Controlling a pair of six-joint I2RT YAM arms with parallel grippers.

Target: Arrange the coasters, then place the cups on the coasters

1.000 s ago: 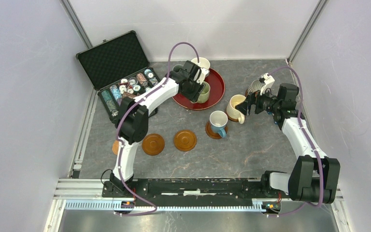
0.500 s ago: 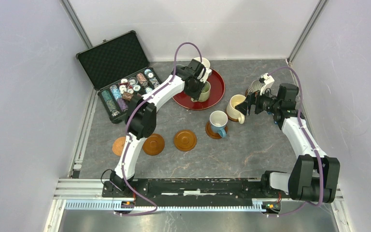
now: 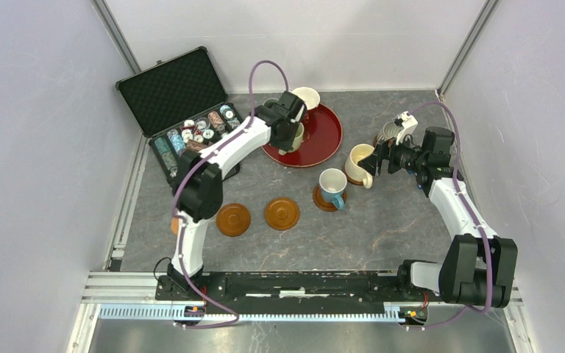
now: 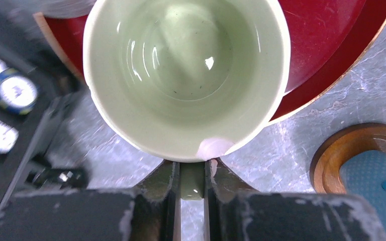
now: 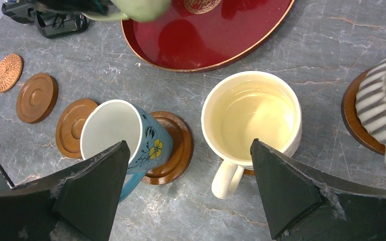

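The green cup should go onto the bare coaster nearest the blue cup next, as that coaster is back from my left gripper and below it. My left gripper needs to draw back, lower the cup there and release it.
My left gripper [image 4: 192, 176] is shut on the handle of the pale green cup [image 4: 186, 70], which sits over the left rim of the red tray [image 3: 322, 136]. The left gripper [image 3: 292, 132] hides most of that cup from above. The blue cup [image 3: 332, 185], the cream cup [image 3: 358, 162] and the ribbed cup [image 3: 390, 132] each stand on a coaster. Two brown coasters [image 3: 233, 219] [image 3: 282, 213] lie bare. My right gripper [image 5: 188, 145] is open, hovering over the blue and cream cups and holding nothing.
A white cup [image 3: 309, 97] stands at the tray's back edge. An open black case of poker chips [image 3: 184, 118] lies at the back left. A small woven coaster [image 5: 7, 72] lies left of the brown ones, half hidden by the left arm from above.
The left gripper has shut on the green cup's handle and drawn the cup leftward to the tray's rim. The right arm has not moved.
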